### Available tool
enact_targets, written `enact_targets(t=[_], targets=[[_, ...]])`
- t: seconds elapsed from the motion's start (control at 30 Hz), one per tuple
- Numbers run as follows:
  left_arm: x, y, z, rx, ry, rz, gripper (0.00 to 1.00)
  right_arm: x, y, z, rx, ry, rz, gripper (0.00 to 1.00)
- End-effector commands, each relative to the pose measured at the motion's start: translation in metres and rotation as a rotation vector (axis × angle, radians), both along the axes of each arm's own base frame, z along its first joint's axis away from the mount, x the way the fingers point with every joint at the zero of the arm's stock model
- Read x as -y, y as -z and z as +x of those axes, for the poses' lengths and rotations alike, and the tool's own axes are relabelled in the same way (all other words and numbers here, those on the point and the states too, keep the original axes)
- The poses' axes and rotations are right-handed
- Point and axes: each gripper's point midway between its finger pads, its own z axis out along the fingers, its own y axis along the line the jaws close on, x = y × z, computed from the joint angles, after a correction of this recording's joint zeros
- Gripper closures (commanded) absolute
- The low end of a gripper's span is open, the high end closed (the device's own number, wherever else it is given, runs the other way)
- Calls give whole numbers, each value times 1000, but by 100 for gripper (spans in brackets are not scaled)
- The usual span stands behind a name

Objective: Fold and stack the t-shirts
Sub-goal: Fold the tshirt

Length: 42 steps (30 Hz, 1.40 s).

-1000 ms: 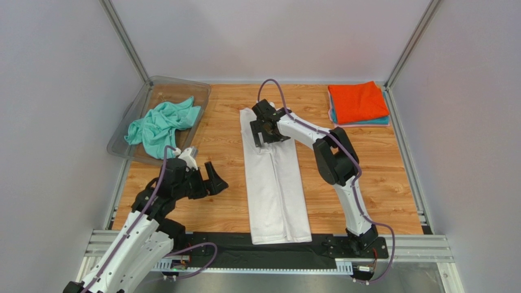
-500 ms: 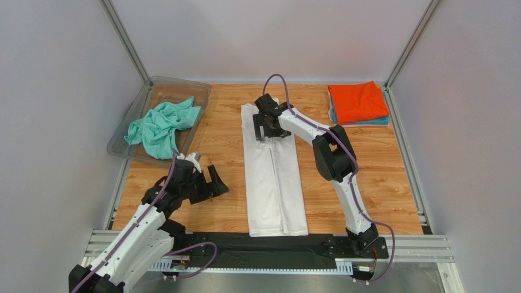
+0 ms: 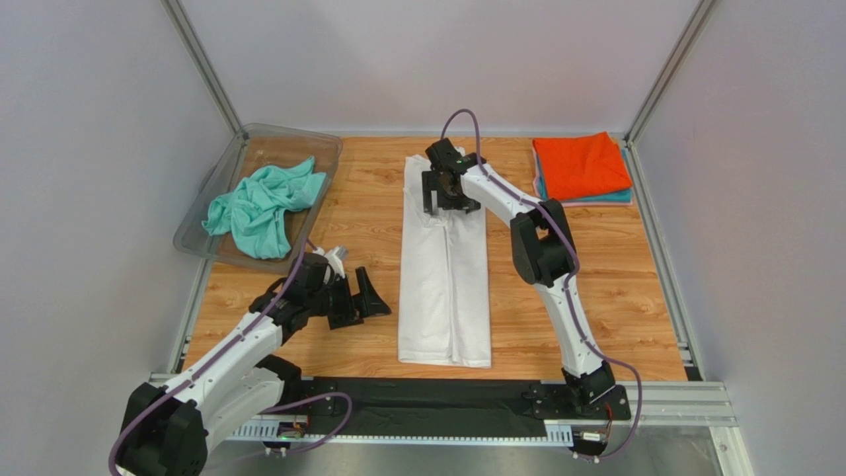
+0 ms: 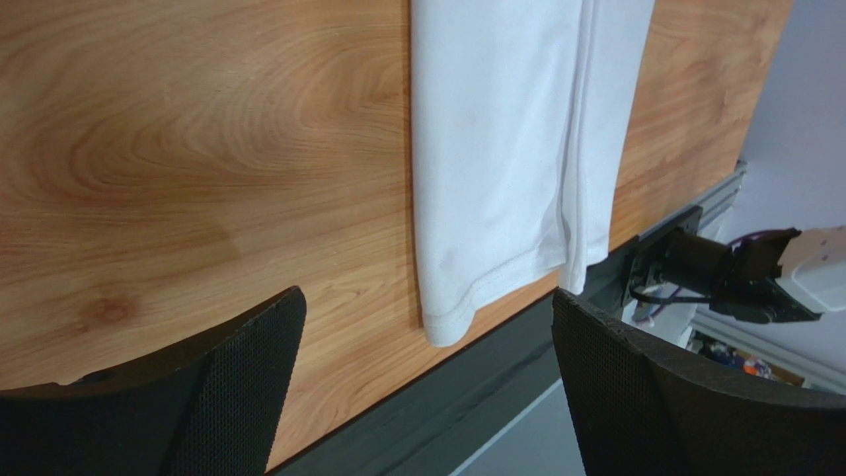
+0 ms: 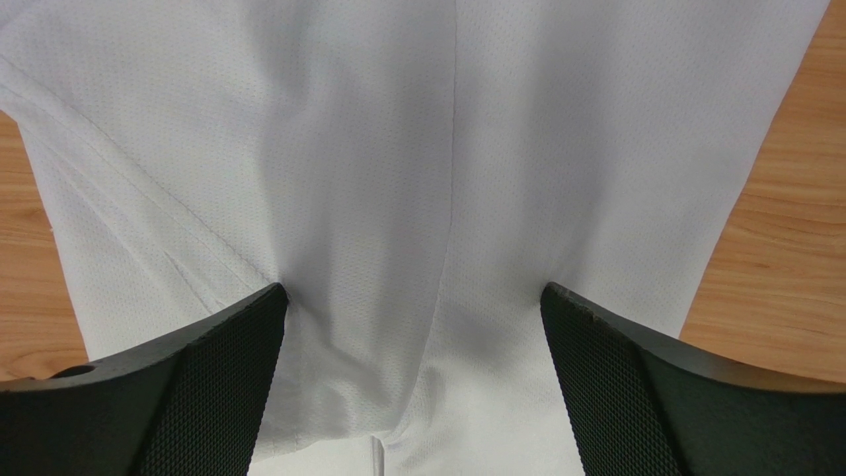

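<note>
The t-shirt still lies in a long strip, so my left gripper will move back and down next, with its open fingers on both sides of the t-shirt's near hem corner on its side [image 3: 401, 358] [image 4: 447, 326].
The large white t-shirt [image 3: 445, 283] lies folded into a long narrow strip down the middle of the table. My right gripper [image 3: 447, 201] is open, with both fingers down on the shirt's far end; white fabric [image 5: 427, 149] fills the space between them [image 5: 412, 293]. My left gripper [image 3: 362, 302] is open and empty, just left of the shirt's near end. Its view [image 4: 425, 297] shows the near hem corner [image 4: 447, 322]. The mint-green t-shirt [image 3: 260, 206] lies crumpled in the tray. The folded orange t-shirt [image 3: 581, 164] tops a teal one [image 3: 601, 198] at the back right. A pink one shows at the bottom of the stack.
The clear plastic tray [image 3: 199, 223] sits at the back left against the frame post. A black strip [image 3: 417, 402] and metal rail run along the near edge. Grey walls close in the sides and back.
The right gripper has moved toward the back and dragged the white t-shirt with it, so the near hem now lies on the wood. The left gripper has moved right toward the shirt.
</note>
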Motion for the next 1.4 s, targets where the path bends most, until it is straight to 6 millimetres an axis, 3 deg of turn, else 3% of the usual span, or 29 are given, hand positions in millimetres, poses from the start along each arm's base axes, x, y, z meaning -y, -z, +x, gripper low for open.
enact_targets(t=[0.0,0.03,0.07,0.13,0.17,0.23,0.27,0.3,0.33,0.4,0.43,0.53,0.57,0.67,0.7,0.93,1.03,1.13,1.17,1.37], targets=[[20,-10,-13,26,110,-68,0,-1,-30,1,16,-15,18,0],[22,-9,-17,20,126,-70,0,-2,-45,1,33,-17,35,0],[25,-8,-21,16,148,-71,0,-3,-73,1,76,-19,64,0],[29,-4,-33,-9,194,-80,0,0,-93,-8,100,-21,78,0],[31,-3,-38,-16,213,-80,0,3,-126,-13,156,-10,106,0],[33,2,-46,-28,226,-72,0,8,-126,-31,152,-10,110,0],[35,5,-52,-35,251,-65,2,10,-135,-38,170,-12,126,0],[36,7,-54,-35,253,-55,2,11,-161,-47,234,-14,160,0],[38,9,-56,-42,253,-50,3,21,-144,-66,201,-8,138,0],[43,12,-60,-44,274,-44,5,27,-139,-86,212,14,151,0],[46,12,-61,-52,276,-49,6,43,-125,-115,185,22,137,0],[51,17,-60,-63,271,-41,12,53,-117,-150,184,62,205,0],[50,21,-61,-74,269,-29,16,63,-95,-170,134,77,191,0],[48,29,-60,-84,246,9,21,78,-77,-203,97,109,207,0],[49,30,-59,-81,247,14,27,78,-75,-209,96,116,220,0],[59,43,-65,-128,250,41,29,91,-54,-247,44,142,243,0],[62,48,-65,-140,233,49,35,92,-46,-257,22,152,250,0],[63,49,-64,-143,223,51,53,93,-38,-265,-2,152,246,0],[62,51,-63,-146,217,60,69,93,-36,-268,-11,147,245,0],[56,56,-66,-156,211,90,92,90,-23,-284,-61,115,227,0]])
